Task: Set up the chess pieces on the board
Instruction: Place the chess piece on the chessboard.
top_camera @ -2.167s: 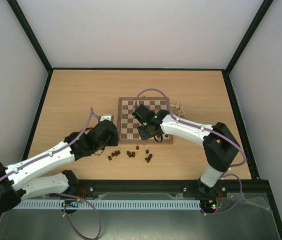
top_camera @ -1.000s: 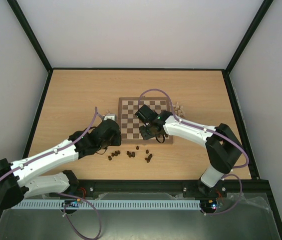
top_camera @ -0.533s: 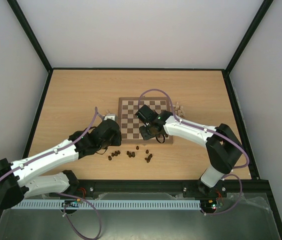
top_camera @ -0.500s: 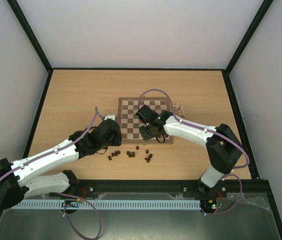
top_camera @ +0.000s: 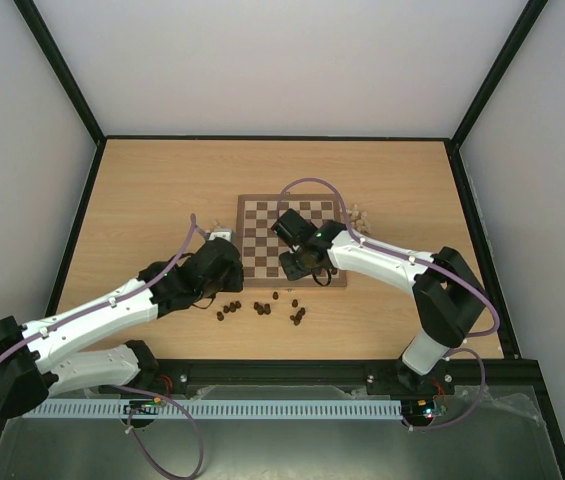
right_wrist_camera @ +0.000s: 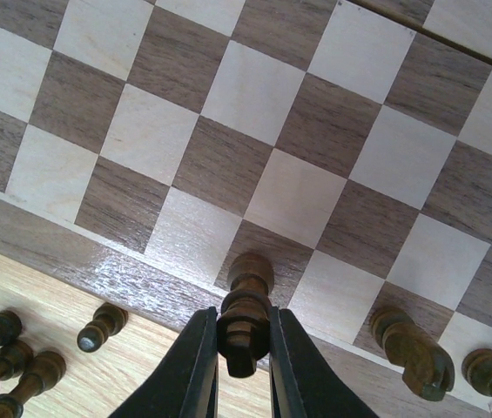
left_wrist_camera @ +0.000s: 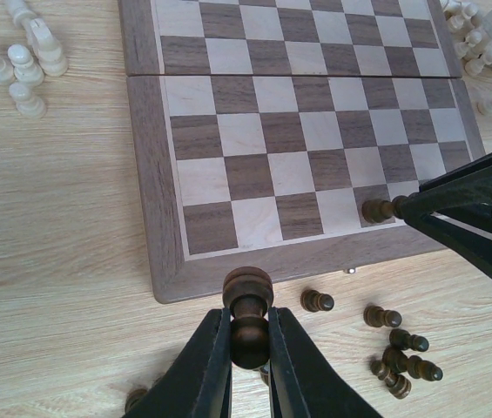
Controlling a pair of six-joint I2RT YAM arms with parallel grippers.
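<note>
The pawn (left_wrist_camera: 247, 296) should next go outward and down in my left gripper to the empty pale second-row square (left_wrist_camera: 203, 183) along the board's side edge and be released.
The board (top_camera: 292, 205) lies mid-table; it also shows in the left wrist view (left_wrist_camera: 145, 174) and the right wrist view (right_wrist_camera: 71, 261). My left gripper (left_wrist_camera: 248, 335) is shut on a dark brown pawn (left_wrist_camera: 247, 296), held over the table just in front of the board's near frame. My right gripper (right_wrist_camera: 244, 344) is shut on a taller dark piece (right_wrist_camera: 246, 292) whose base sits on a dark square in the nearest row. Two more dark pieces (right_wrist_camera: 411, 348) stand to its right. In the top view the left gripper (top_camera: 228, 283) and right gripper (top_camera: 300, 268) are at the board's near edge.
Several loose dark pieces (top_camera: 262, 308) lie on the table in front of the board, also seen in the left wrist view (left_wrist_camera: 380, 315). Pale pieces stand left of the board (left_wrist_camera: 19, 61) and at its far right (top_camera: 360, 216).
Since 2.2 s ago the left arm has moved slightly right towards the board's near corner, and the right gripper has shifted a little. Over the last half second nothing visibly moved.
</note>
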